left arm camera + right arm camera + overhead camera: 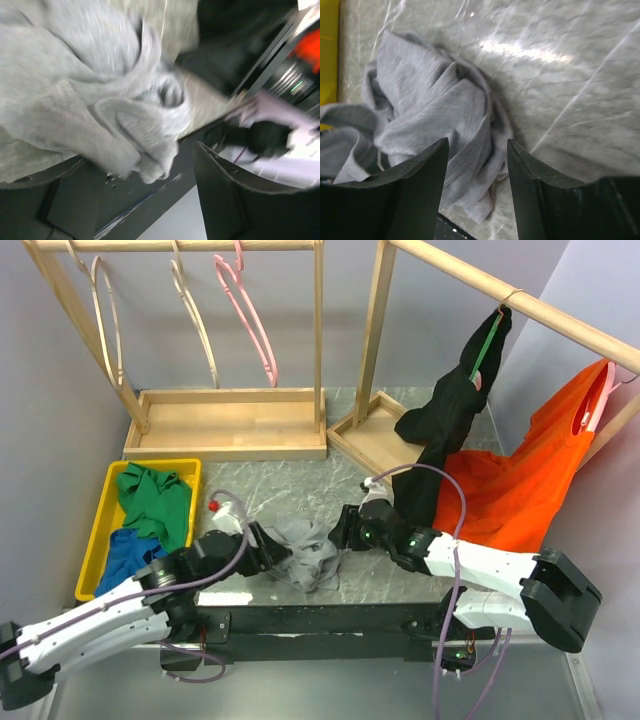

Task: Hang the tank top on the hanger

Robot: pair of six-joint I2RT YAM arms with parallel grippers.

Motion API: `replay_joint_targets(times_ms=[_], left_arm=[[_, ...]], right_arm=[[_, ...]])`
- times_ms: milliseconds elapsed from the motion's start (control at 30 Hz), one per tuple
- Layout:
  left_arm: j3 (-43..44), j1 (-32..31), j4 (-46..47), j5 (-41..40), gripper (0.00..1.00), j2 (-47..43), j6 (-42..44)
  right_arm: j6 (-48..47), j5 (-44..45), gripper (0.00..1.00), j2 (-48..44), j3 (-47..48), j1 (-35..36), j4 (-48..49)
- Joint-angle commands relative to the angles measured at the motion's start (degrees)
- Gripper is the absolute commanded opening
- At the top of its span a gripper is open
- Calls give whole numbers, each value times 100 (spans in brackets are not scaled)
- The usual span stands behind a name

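My left gripper will shift slightly to the left in its wrist view next, then close on it.
The grey tank top (310, 558) lies crumpled on the marble table, near its front edge and between my two grippers. My left gripper (272, 550) is at its left side. In the blurred left wrist view the jaws of the left gripper (150, 200) stand wide apart, with a bunched end of the tank top (100, 100) hanging just above them, unpinched. My right gripper (345, 530) is at the top's right side. Its fingers (420, 180) stand apart on either side of a fold of the tank top (435, 110), clear of it. The pink hanger (250, 315) hangs bare on the left wooden rack.
Two cream hangers (195, 320) hang beside the pink one. The right rack (520, 305) carries a black garment (450, 420) and an orange garment (520, 485), which droops close to my right arm. A yellow bin (100, 530) with green and blue clothes sits at the left.
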Motion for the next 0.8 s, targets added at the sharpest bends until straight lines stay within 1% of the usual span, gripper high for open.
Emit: replay_joint_targets(times_ms=[0, 100, 233, 333, 367, 400, 433, 500, 533, 567, 600, 633, 667, 700, 733, 767], left_arm=[[248, -27, -1194, -1119, 71, -649, -859], [116, -36, -1283, -1163, 71, -703, -1115], [116, -27, -1240, -1207, 67, -213, -1318], [169, -27, -1248, -1295, 60, 43, -1450], [178, -27, -1292, -1365, 52, 149, -1502], [186, -27, -1310, -1392, 48, 193, -1564], [195, -27, -1318, -1418, 38, 229, -1582], [222, -27, -1345, -1488, 26, 211, -1565], [274, -27, -1345, -1515, 15, 168, -1530], [309, -36, -1362, -1550, 10, 141, -1451], [344, -36, -1380, -1576, 7, 141, -1381], [466, -36, -1397, -1602, 3, 106, -1302], [555, -36, -1415, -1638, 1, 97, -1057], [660, -27, -1424, -1760, 1, 88, -898], [913, -27, -1407, -1839, 1, 71, -714], [1081, -36, -1380, -1918, 1, 88, -294]], right_arm=[[164, 1, 58, -45, 67, 288, 157], [270, -7, 60, -177, -21, 298, 173], [375, -297, 61, -125, 40, 385, 261], [402, -219, 62, -37, 181, 613, 191], [419, -201, 62, -19, 216, 649, 191], [454, -192, 62, 7, 233, 710, 182], [481, -175, 62, 77, 242, 780, 173], [559, -175, 61, 165, 277, 860, 95], [560, -88, 60, 218, 286, 930, 68], [586, -43, 58, 219, 278, 948, 51], [604, 18, 54, 210, 269, 965, 24], [613, 132, 43, 184, 269, 974, -2], [613, 272, 37, 166, 347, 966, -63], [543, 413, 28, 140, 426, 974, -316], [482, 554, 7, 70, 540, 974, -484], [403, 999, 0, 34, 828, 957, -851]])
